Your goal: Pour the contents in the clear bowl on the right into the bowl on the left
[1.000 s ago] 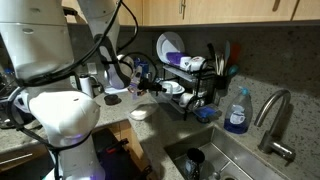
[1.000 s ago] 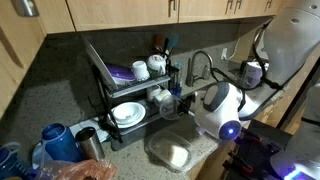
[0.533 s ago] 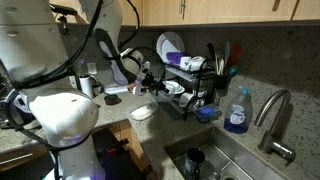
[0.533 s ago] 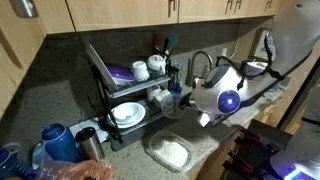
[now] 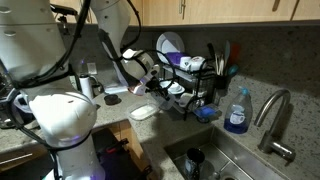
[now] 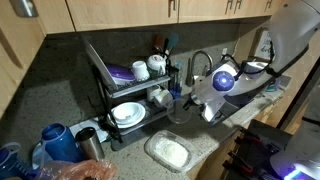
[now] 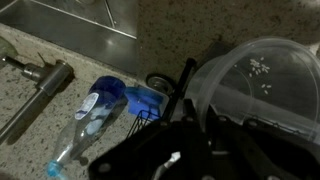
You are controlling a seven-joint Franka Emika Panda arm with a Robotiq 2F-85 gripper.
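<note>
The robot's gripper should next turn level, lower the clear bowl and release it on the bare counter by the sink, since the bowl now looks empty.
My gripper [image 7: 205, 120] is shut on the rim of the clear bowl [image 7: 255, 75], which fills the right of the wrist view and is held off the counter. A few pale specks of the contents [image 7: 260, 68] cling to its inside. In both exterior views the gripper [image 5: 158, 88] [image 6: 190, 101] hangs beside the dish rack. Below it, the other bowl [image 5: 144, 113] [image 6: 168, 152] rests on the counter with a whitish layer inside.
A black dish rack [image 5: 190, 85] [image 6: 130, 95] with plates and cups stands against the wall. A blue soap bottle [image 5: 237, 112] [image 7: 88, 125], a faucet [image 5: 275, 115] and the sink [image 5: 215, 155] are close by. A blue jug [image 6: 58, 143] stands at the counter's end.
The arm has dipped and swung toward the dish rack with the clear bowl in its grip. The jaws have stayed shut.
</note>
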